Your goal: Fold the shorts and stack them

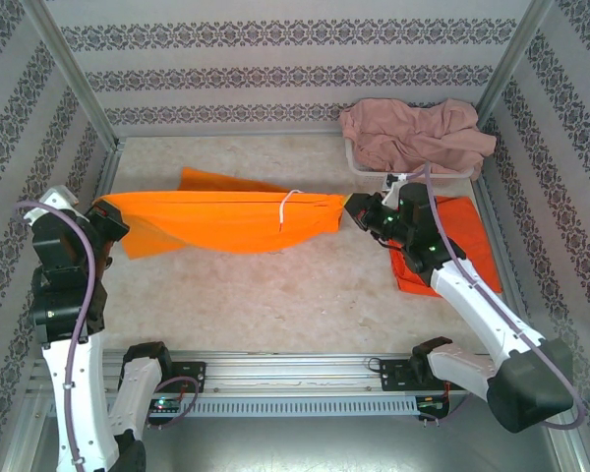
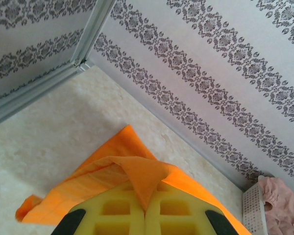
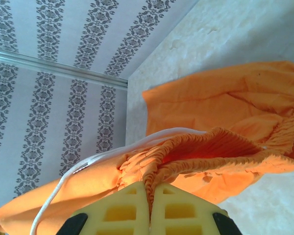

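My right gripper needs to lower the gathered waistband next and release it farther outward, over the part of the orange shorts already lying on the table. The waistband's cloth is already hanging stretched.
One pair of orange shorts (image 1: pixel 216 218) hangs stretched between my two grippers above the table, its white drawstring (image 1: pixel 289 203) dangling near the right end. My left gripper (image 1: pixel 104 209) is shut on a corner of the cloth; in the left wrist view the yellow pads (image 2: pixel 112 210) pinch an orange fold (image 2: pixel 139 174). My right gripper (image 1: pixel 353 207) is shut on the gathered waist (image 3: pixel 186 152), with the drawstring (image 3: pixel 88 164) trailing left. A second pair of orange shorts (image 1: pixel 465 246) lies flat under the right arm. The pink shorts (image 1: pixel 413 136) are heaped on the basket.
The white perforated basket (image 1: pixel 358 165) stands at the back right corner, also seen as a white perforated basket (image 2: pixel 255 211) with pink cloth (image 2: pixel 284 205) in the left wrist view. Patterned walls and metal frame posts (image 1: pixel 74 74) close in three sides. Bare tabletop (image 1: pixel 275 295) lies in front.
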Controlling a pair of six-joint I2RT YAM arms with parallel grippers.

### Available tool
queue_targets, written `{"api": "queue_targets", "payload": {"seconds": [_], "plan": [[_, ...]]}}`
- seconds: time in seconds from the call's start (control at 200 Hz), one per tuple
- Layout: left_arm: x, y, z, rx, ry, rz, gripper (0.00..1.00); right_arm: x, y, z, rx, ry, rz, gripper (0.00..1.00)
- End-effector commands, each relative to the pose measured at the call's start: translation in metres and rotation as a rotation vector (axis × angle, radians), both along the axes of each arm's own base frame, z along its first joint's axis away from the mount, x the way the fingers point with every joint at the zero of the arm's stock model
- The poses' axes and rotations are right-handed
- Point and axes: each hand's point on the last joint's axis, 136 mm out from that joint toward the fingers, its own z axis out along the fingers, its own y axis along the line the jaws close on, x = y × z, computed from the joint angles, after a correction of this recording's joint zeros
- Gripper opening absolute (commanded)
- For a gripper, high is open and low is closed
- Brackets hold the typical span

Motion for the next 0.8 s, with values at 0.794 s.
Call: {"api": "queue_targets", "payload": {"seconds": [0.794], "plan": [[0.144,0.035,-0.081,-0.038,0.221,-0.015,0.00,0.059,-0.030,-0.088,-0.046,0.244,-0.221,0.00]]}}
